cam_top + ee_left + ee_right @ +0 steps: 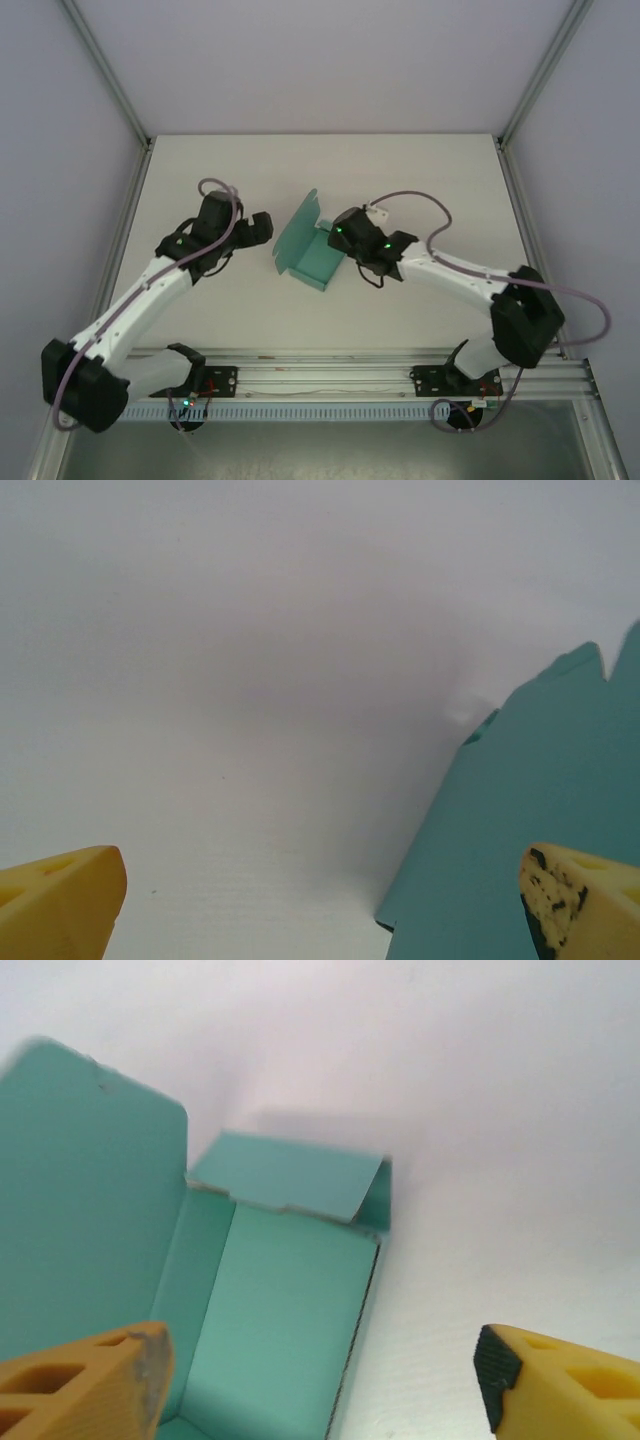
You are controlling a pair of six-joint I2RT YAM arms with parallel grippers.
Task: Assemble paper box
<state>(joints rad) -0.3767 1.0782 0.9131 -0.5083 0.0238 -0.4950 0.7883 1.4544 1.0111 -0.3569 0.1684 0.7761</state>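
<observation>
My left gripper has mostly bare table between its fingers. I should move it over toward the box's tall standing flap (293, 241) (510, 790) next and turn it so its fingers go on either side of that flap.
The teal-green paper box (312, 252) lies mid-table, partly folded, with one large flap standing up on its left side. My left gripper (262, 228) is open just left of it; in the left wrist view the box's outer wall (530, 830) rises by the right yellow fingertip (575, 895), with bare table between the fingers. My right gripper (345, 240) is open at the box's right edge. The right wrist view looks into the box's hollow (280, 1310), with an end flap (290, 1175) folded inward and the tall flap (80, 1190) on the left.
The white table (420, 180) is enclosed by pale walls and aluminium frame posts (530, 90). A rail (330, 375) with both arm bases runs along the near edge. Cables loop over each arm.
</observation>
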